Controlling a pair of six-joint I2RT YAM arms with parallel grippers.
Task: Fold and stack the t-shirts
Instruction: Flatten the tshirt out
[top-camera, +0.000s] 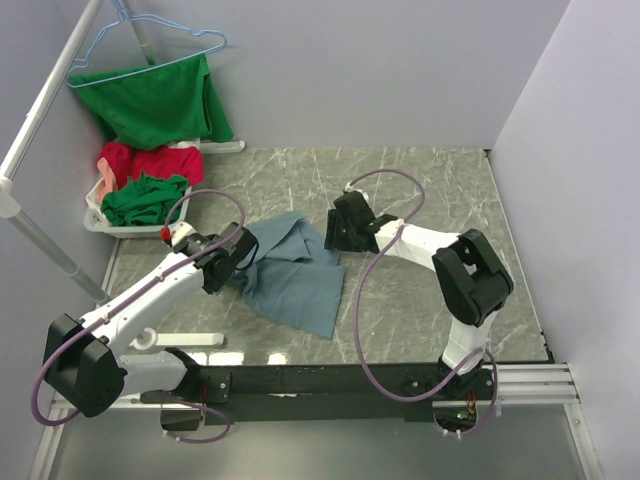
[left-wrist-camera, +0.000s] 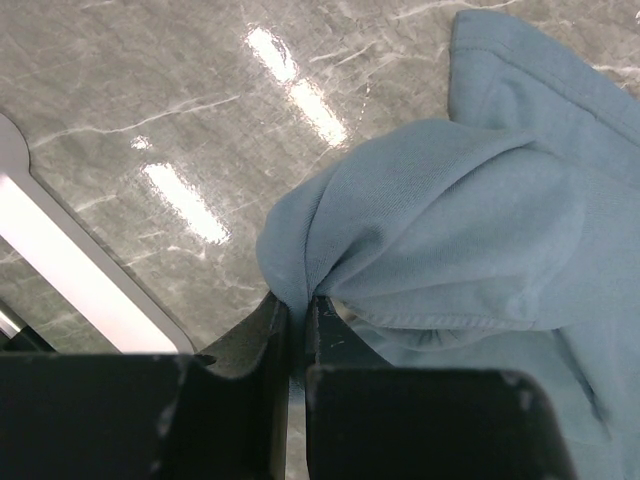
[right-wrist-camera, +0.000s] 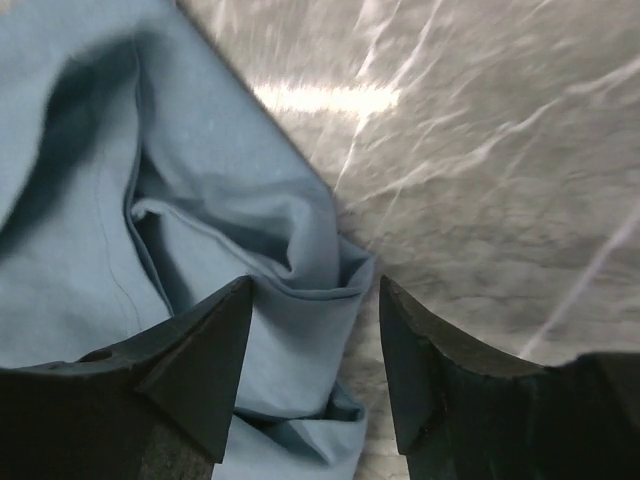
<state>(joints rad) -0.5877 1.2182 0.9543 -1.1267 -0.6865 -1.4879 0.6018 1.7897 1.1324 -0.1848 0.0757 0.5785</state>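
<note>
The left gripper lifts the t-shirt's bunched fold outward next and lowers it to release on the bare marble by the back wall (top-camera: 266, 174), which lies outward of the gripper, leaving room.
A grey-blue t-shirt (top-camera: 298, 270) lies crumpled on the marble table between my two arms. My left gripper (top-camera: 240, 250) is shut on a bunched fold of its left edge, and the left wrist view shows the cloth (left-wrist-camera: 450, 220) pinched between the jaws (left-wrist-camera: 297, 310). My right gripper (top-camera: 335, 232) is open just above the shirt's right edge; in the right wrist view the folded hem (right-wrist-camera: 300, 300) lies between its spread jaws (right-wrist-camera: 315, 300). A red t-shirt (top-camera: 150, 160) and a dark green t-shirt (top-camera: 145, 198) lie in a white basket at the far left.
The white basket (top-camera: 100, 222) stands at the back left against the wall. A green shirt (top-camera: 160, 100) hangs from a blue hanger (top-camera: 150, 40) on a white rail (top-camera: 40, 120) above it. A white part (top-camera: 185, 341) lies near the left arm's base.
</note>
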